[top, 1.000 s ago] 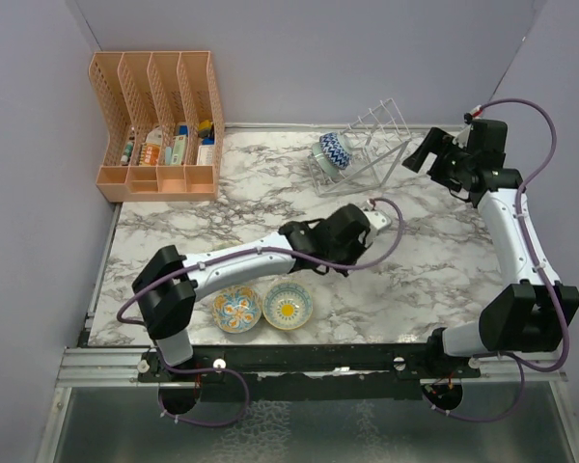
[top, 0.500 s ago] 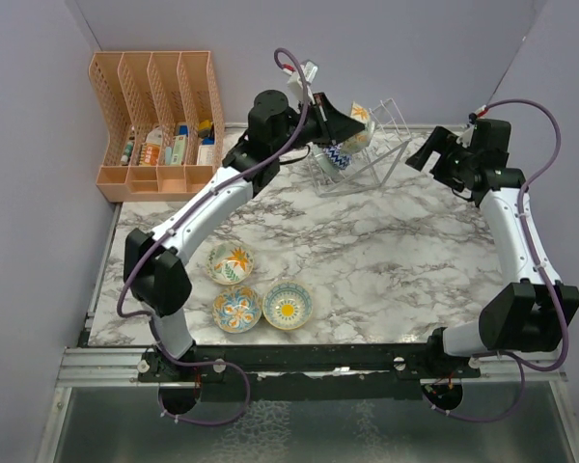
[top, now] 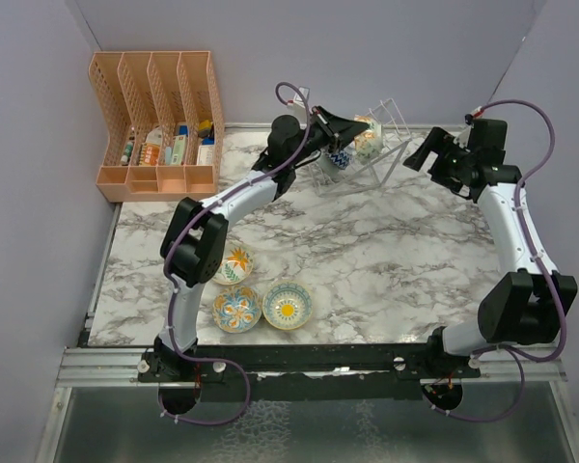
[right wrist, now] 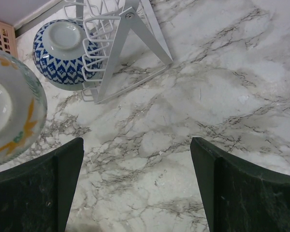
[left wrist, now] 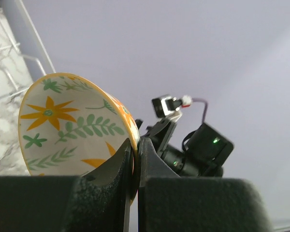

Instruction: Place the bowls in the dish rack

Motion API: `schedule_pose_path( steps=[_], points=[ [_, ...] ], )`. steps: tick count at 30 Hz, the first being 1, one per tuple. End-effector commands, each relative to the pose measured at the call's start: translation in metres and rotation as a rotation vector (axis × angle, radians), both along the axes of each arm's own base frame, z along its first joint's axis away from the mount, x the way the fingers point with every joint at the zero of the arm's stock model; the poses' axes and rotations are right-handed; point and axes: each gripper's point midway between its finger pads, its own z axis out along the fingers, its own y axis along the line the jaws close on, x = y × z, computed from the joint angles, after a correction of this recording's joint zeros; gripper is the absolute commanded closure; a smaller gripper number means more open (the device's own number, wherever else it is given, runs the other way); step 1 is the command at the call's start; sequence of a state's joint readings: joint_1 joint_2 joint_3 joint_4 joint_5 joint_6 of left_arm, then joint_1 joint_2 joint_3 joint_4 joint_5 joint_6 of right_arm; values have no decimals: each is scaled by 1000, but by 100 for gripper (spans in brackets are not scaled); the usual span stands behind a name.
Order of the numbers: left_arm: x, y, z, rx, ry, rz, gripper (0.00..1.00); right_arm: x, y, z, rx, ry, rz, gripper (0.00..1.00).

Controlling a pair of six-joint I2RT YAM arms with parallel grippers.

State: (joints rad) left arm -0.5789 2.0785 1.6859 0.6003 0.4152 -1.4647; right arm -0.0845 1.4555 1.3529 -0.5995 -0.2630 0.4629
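I should next move my left gripper to the left in the top view and down to release, because the free rack space beside the blue bowl (top: 335, 154) is below it.
My left gripper (top: 352, 132) is shut on the rim of a floral cream bowl (top: 366, 141) and holds it on edge at the wire dish rack (top: 391, 123), just right of a blue zigzag bowl (top: 335, 154) that stands in the rack. In the left wrist view the fingers (left wrist: 135, 145) pinch that bowl's (left wrist: 72, 125) orange rim. My right gripper (top: 427, 151) is open and empty, right of the rack. Its view shows the blue bowl (right wrist: 63, 53), the rack (right wrist: 130, 43) and the held bowl (right wrist: 9, 116). Three bowls lie on the table: (top: 234, 263), (top: 236, 309), (top: 288, 304).
An orange slotted organizer (top: 159, 125) with small items stands at the back left. The marble table (top: 415, 260) is walled by grey panels on three sides. The left arm stretches diagonally across the table's left half.
The left arm swung from mid-table up to the rack with the cream bowl, then reached further and lowered it beside the blue bowl. The right arm barely moved.
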Motion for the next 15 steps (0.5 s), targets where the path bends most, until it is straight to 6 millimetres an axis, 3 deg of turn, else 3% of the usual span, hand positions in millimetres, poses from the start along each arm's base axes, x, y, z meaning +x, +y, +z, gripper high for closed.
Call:
schedule_pose_path(
  steps=[1, 10, 15],
  points=[
    [17, 28, 75, -255, -97, 111, 100, 8, 2, 9, 11, -33, 26, 9],
    [69, 69, 38, -274, -15, 297, 100, 14, 2, 5, 13, -21, 35, 9],
    [88, 75, 29, -265, -1, 335, 100, 20, 2, 1, 14, -15, 40, 9]
  ],
)
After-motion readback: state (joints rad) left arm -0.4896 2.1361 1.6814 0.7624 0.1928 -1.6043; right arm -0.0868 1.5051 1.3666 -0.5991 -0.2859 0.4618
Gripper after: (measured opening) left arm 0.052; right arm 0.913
